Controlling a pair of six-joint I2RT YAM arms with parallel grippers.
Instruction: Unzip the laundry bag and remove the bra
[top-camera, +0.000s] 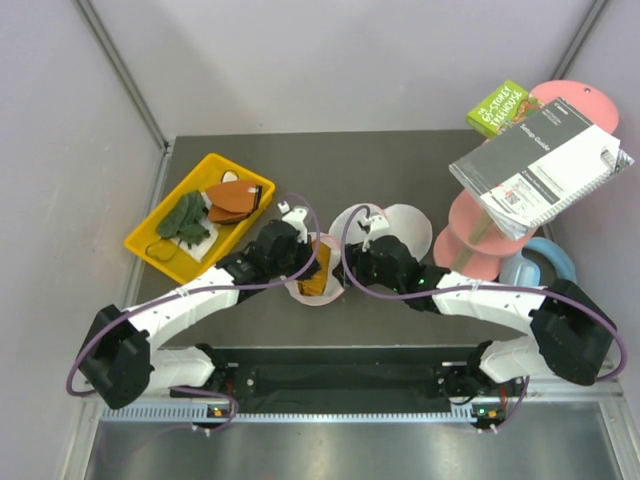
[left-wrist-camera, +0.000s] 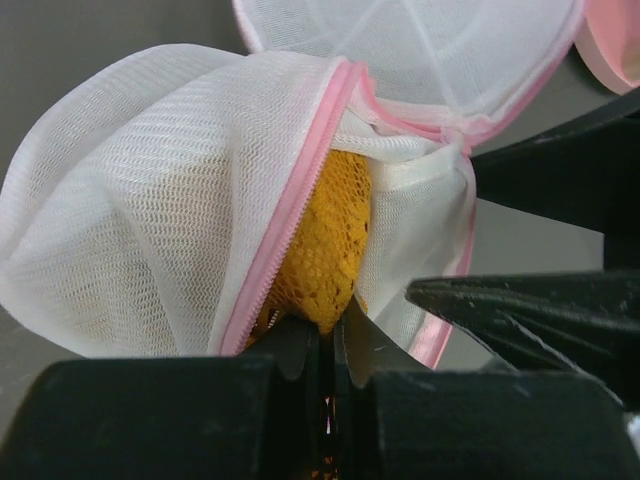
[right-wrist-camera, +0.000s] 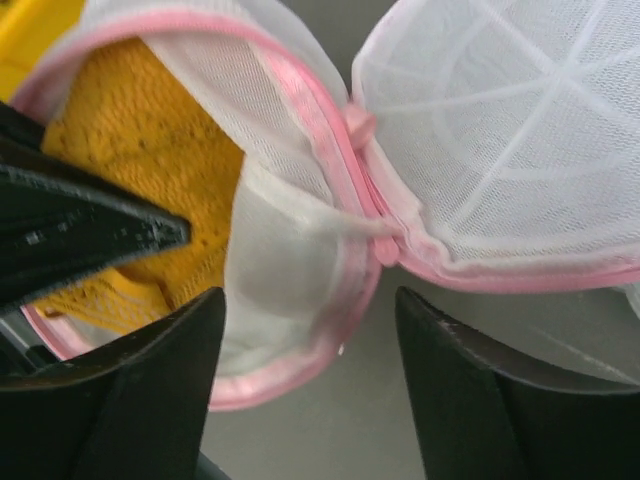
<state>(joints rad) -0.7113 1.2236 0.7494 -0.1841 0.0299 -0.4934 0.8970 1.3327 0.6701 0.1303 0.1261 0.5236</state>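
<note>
I should next lift the bra in my left gripper and swing left in the top view to the yellow tray's uncovered near end (top-camera: 184, 264), then lower the bra and let it go.
The laundry bag (top-camera: 392, 228) lies unzipped at the table's middle, its two white mesh halves with pink rims spread apart. In the left half (left-wrist-camera: 150, 200) sits the orange-yellow bra (left-wrist-camera: 325, 240), also visible in the right wrist view (right-wrist-camera: 140, 150). My left gripper (left-wrist-camera: 328, 335) reaches into that half (top-camera: 300, 288) and is shut on the bra's lower edge. My right gripper (right-wrist-camera: 308, 300) is open just to the right, its fingers (right-wrist-camera: 470, 380) either side of the left half's pink rim (right-wrist-camera: 290, 250), near where the halves join. The other half (right-wrist-camera: 500, 130) is empty.
A yellow tray (top-camera: 150, 250) at the back left holds dark green cloth (top-camera: 186, 215) and reddish-brown pieces (top-camera: 232, 198). At the right stands a pink tiered stand (top-camera: 470, 240) carrying a grey and white setup guide (top-camera: 540, 165) and a green book (top-camera: 500, 105). A blue object (top-camera: 548, 262) sits beside it.
</note>
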